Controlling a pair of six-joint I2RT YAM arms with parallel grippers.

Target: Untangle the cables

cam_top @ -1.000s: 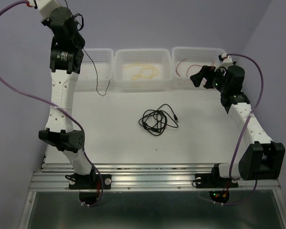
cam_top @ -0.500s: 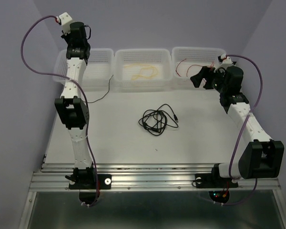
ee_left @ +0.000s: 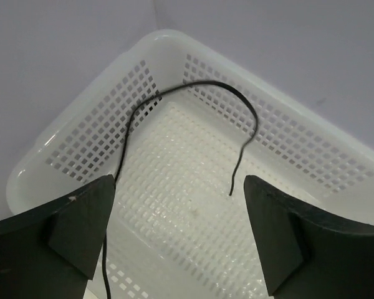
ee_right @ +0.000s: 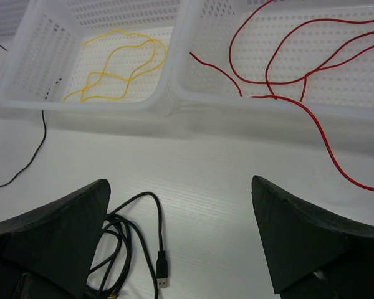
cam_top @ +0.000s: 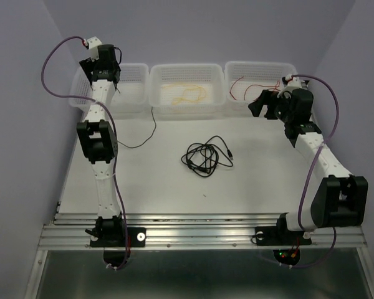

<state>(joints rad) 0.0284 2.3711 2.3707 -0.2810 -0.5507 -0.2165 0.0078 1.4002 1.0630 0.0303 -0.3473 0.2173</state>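
The black cable's tabletop part (cam_top: 124,145) lies below the left gripper toward the robot's base and trails outside the basket, so the robot needs to bring the left gripper back and down onto it next.
My left gripper (cam_top: 112,84) (ee_left: 176,180) hangs open over the left white basket (cam_top: 134,71) (ee_left: 168,38). A thin black cable (ee_left: 202,85) arcs loose inside that basket. It passes beside my left finger (ee_left: 81,224), crosses the rim and trails onto the table (cam_top: 151,121). A tangled black cable coil (cam_top: 206,157) with a USB plug (ee_right: 163,271) lies mid-table. A yellow cable (cam_top: 187,93) (ee_right: 121,62) lies in the middle basket. A red cable (cam_top: 249,84) (ee_right: 287,56) fills the right basket and spills over its front rim. My right gripper (cam_top: 260,101) (ee_right: 179,182) stands open and holds nothing.
Three white perforated baskets stand in a row along the back wall, with the middle basket (cam_top: 187,67) between the left one and the right one. Purple walls close in on the left, back and right. A metal rail (cam_top: 199,227) runs along the near edge.
My left arm came down from high up to the left basket and opened its jaws. The thin black cable dropped out, its end now in the basket. The right arm barely moved.
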